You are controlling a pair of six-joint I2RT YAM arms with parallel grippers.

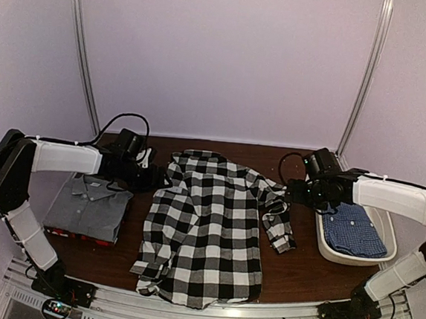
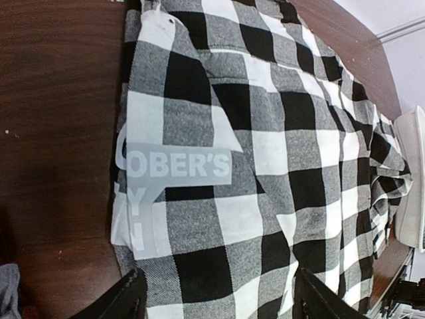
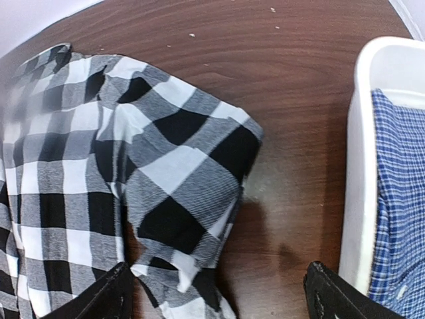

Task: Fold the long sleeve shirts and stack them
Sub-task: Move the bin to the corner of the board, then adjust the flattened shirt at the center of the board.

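Note:
The robot's left gripper will next move back and down to pinch the sleeve's middle (image 1: 156, 228), because it lies below and back from the gripper, folded over the body of the shirt.
The black-and-white check shirt (image 1: 203, 233) lies spread out in the middle of the table. My left gripper (image 1: 158, 175) hovers open over its left shoulder edge (image 2: 199, 166), the fingers wide apart with nothing gripped. My right gripper (image 1: 284, 194) stands open above the bunched right sleeve (image 3: 179, 166), one finger over cloth, the other over bare wood. A folded grey shirt (image 1: 89, 207) lies at the left on top of a red-black one (image 1: 79, 235). A blue fine-checked shirt (image 1: 352, 230) lies in the tub.
The white oval tub (image 1: 354, 258) stands at the right, close beside my right gripper; its rim (image 3: 362, 166) shows in the right wrist view. Brown tabletop (image 1: 301, 264) surrounds the shirts. Pale walls enclose the back and sides.

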